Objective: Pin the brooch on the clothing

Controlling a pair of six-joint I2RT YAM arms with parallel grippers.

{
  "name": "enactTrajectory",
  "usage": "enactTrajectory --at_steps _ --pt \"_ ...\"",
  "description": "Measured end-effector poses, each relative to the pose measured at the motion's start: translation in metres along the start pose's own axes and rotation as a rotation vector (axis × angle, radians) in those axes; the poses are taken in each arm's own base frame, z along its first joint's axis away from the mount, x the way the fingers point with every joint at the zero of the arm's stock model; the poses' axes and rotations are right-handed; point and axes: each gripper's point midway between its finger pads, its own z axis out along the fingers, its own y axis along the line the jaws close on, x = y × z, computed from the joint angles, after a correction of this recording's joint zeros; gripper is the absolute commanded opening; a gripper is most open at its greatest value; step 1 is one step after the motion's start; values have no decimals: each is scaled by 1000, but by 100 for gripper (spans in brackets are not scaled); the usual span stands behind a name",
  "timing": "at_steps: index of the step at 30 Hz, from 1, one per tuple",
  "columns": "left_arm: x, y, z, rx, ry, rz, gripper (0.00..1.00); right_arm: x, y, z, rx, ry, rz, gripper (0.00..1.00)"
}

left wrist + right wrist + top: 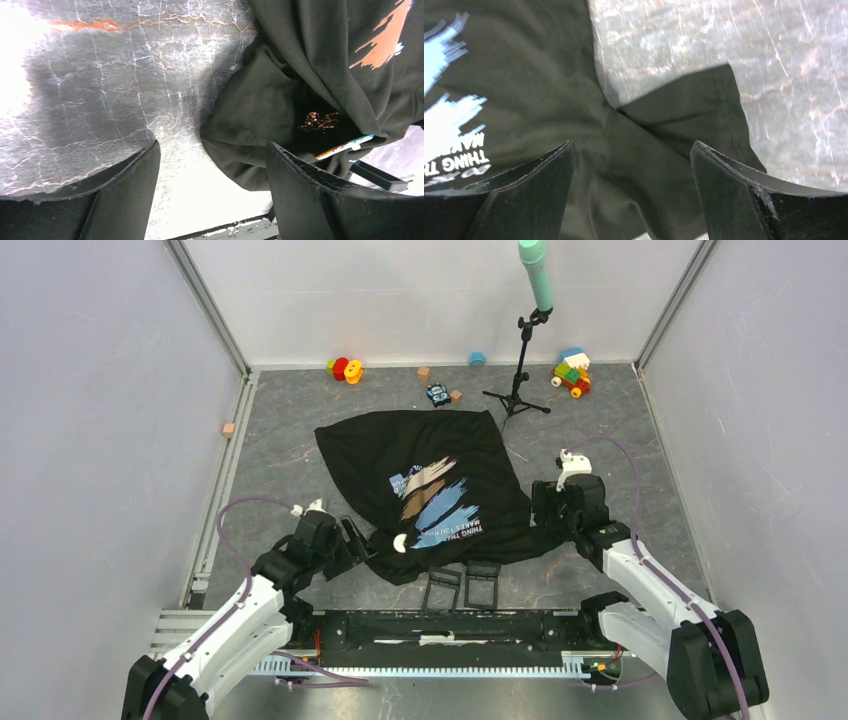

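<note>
The right gripper lowers its fingers backward around the fold beside the T-shirt's sleeve next, below and slightly back of it, since they hang above the fabric.
The black T-shirt lies crumpled mid-table, with its blue and tan print and white lettering facing up. A white patch shows at its near-left edge. My left gripper is open at that edge. In the left wrist view it straddles bare table and a fold of the shirt. A small glittering gold spot, possibly the brooch, sits in a dark fold there. My right gripper is open over the shirt's right edge. It is empty above the fabric.
Two black frames lie at the shirt's near edge. A mic stand stands at the back. Toys and small blocks lie along the far wall. A wooden cube is at the left. Walls enclose three sides.
</note>
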Motion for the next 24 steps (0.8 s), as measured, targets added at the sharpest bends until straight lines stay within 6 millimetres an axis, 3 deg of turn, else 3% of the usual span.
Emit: enactTrajectory --at_steps 4,11,16,20,24 --pt "4 -4 3 38 6 -30 74 19 -14 -9 62 46 1 90" --pt "6 -19 14 107 30 -50 60 21 -28 -28 132 32 -3 96" --pt "9 -25 21 129 56 -53 35 24 -28 -32 132 30 13 95" --pt "13 -22 23 128 69 -55 12 47 -28 -28 125 79 35 82" --pt "12 -20 19 129 53 -51 2 73 -31 -25 136 139 50 68"
